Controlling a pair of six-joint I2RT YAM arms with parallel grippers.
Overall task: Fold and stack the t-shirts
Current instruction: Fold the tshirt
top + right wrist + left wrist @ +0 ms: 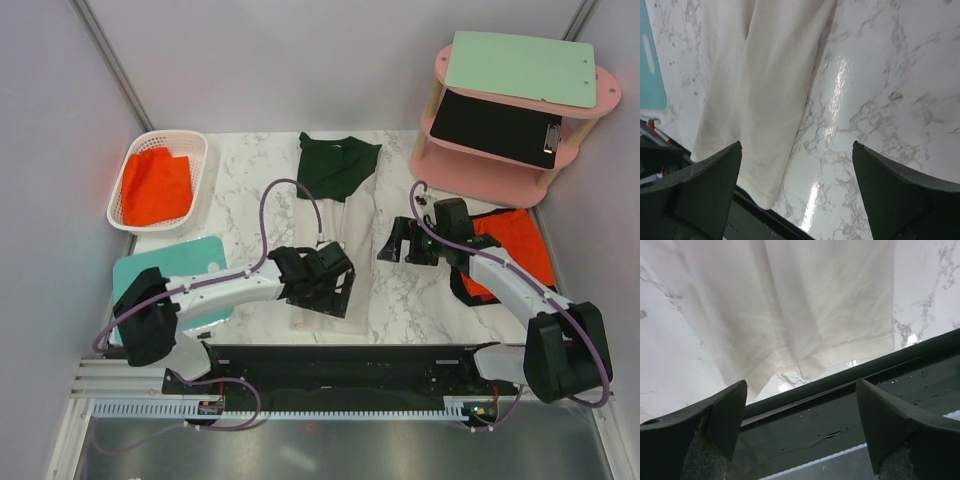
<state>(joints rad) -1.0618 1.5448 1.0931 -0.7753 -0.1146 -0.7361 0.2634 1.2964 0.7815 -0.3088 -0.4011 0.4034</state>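
The cream t-shirt's hem corner nearer the teal board [754,394] is by one finger of my left gripper instead of in the middle of the gap. I should next move that gripper down around the corner, toward that board.
The cream-white t-shirt [345,215] lies as a long narrow strip down the middle of the marble table, its hem near the front edge. The dark green part at its far end is the top of the same t-shirt. My left gripper [325,285] hovers over the near part of the cream strip. In the left wrist view the cream hem [790,315] lies just beyond my left gripper [802,410], which is open and holds nothing. My right gripper [402,243] is open over bare marble, just right of the strip. In the right wrist view the cream cloth [755,90] lies left of the gap of my right gripper [797,170].
A white basket [200,150] with an orange cloth stands at the back left. A teal board [190,265] lies under the left arm. A pink two-level shelf [500,180] holds clipboards at the back right. An orange cloth [520,240] lies by the right arm. A black rail [340,362] borders the near edge.
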